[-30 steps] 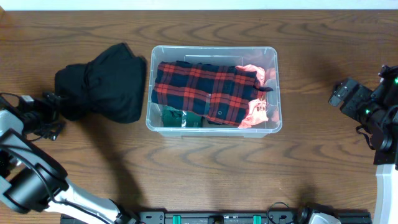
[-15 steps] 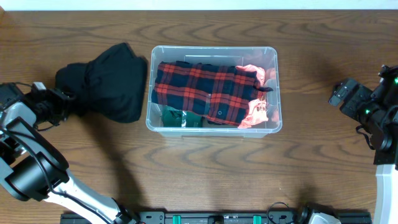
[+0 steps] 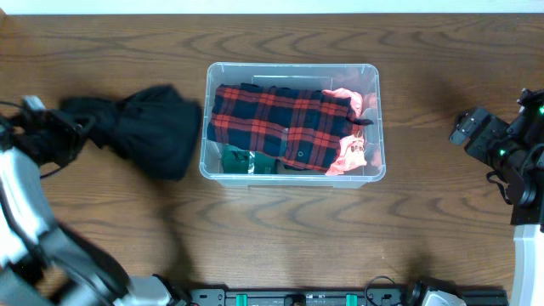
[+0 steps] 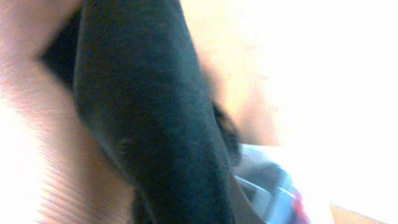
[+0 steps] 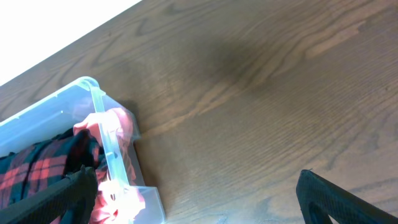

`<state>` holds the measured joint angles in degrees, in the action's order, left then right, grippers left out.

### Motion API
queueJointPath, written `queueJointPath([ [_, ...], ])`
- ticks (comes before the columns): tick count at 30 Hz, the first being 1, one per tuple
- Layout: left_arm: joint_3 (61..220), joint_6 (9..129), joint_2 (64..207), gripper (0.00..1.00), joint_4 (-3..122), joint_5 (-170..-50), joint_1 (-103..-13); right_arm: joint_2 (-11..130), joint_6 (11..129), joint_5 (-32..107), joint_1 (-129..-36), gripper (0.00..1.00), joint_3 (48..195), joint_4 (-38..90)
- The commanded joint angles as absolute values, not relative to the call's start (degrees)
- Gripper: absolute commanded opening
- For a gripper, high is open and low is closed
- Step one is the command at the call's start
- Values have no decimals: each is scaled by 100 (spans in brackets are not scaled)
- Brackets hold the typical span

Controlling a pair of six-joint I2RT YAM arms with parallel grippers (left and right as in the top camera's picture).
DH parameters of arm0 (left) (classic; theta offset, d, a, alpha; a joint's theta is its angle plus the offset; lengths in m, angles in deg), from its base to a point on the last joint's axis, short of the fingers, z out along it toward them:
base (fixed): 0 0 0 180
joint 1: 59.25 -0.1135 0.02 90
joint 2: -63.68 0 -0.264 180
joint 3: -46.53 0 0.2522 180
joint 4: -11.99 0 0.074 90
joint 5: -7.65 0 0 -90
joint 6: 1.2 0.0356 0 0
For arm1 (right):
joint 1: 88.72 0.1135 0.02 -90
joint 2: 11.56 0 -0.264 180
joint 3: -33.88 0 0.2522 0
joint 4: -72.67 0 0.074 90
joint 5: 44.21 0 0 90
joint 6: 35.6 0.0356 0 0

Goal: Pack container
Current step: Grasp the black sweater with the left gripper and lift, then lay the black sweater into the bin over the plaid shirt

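Observation:
The black garment (image 3: pixel 149 129) in my left gripper is still outside the container. I should lift it over the container next, then lower it onto the plaid shirt (image 3: pixel 285 123).
The container (image 3: pixel 291 67) is a clear bin at the table's middle, holding a red and black plaid shirt (image 3: pixel 285 123), pink cloth (image 3: pixel 348 155) and green cloth (image 3: pixel 246 160). A black garment (image 3: pixel 149 129) lies just left of it. My left gripper (image 3: pixel 72 136) is shut on that garment's left end, which is drawn out toward it. In the left wrist view the black garment (image 4: pixel 149 112) fills the frame and hides the fingers; a corner of the container (image 4: pixel 267 186) shows behind. My right gripper (image 3: pixel 473 132) stands open to the right of the container, with nothing between its fingers (image 5: pixel 65 199).
The right wrist view shows the container's far right corner (image 5: pixel 99 124) with pink cloth (image 5: pixel 115 193) inside, and bare wood under the right gripper (image 5: pixel 199 205). The table's far edge runs along the top of the overhead view.
The left gripper has shut on the black garment's left end and pulled it out to the left, stretching the bundle. The right arm has not moved.

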<state>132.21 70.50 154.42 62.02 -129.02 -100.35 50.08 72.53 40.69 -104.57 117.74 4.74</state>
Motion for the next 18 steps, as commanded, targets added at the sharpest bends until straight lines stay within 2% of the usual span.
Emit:
queueJointPath([
  [1,13411,6805,14198,6,6353,-14063,-9950,4995,7148,4110,-10481,99,11811,483],
  [7,13689,5815,12650,6,6195,-14496,-9405,4993,7148,4110,-10481,99,11811,483],
  [12,14030,4318,12121,6,4493,-14461,-8188,4993,7148,4110,-10481,99,11811,483],
  [15,14047,3682,12095,6,3610,-14002,-7196,4995,7148,4110,-10481,99,11811,483],
  [18,14043,3745,12187,6,3601,-12765,-6059,4995,7148,4110,-10481,99,11811,483],
])
